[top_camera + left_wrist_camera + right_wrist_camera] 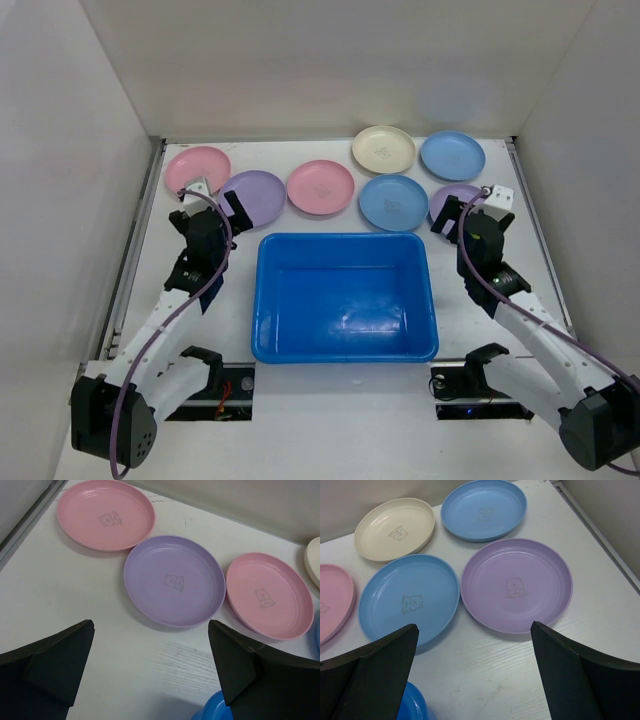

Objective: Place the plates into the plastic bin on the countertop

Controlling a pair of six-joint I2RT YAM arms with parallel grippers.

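My right gripper is open above the rim of the lilac plate by the light blue plates, so next I will lower and turn it onto that plate's near rim.
The blue plastic bin point(344, 348) stands empty at the middle of the white countertop point(240, 385). Behind it lie several plates: pink point(196, 167), lilac point(258, 194), pink point(320, 187), cream point(383, 149), light blue point(393, 201), light blue point(452, 155) and lilac point(450, 200). My left gripper point(208, 200) is open and empty just short of the left lilac plate point(174, 580). My right gripper point(476, 208) is open and empty just short of the right lilac plate point(516, 584). A bin corner shows in the left wrist view point(216, 709) and in the right wrist view point(412, 702).
White walls enclose the countertop on three sides. Metal strips run along its left edge point(135, 250) and right edge point(540, 235). Both arm bases point(205, 375) sit at the near edge, either side of the bin.
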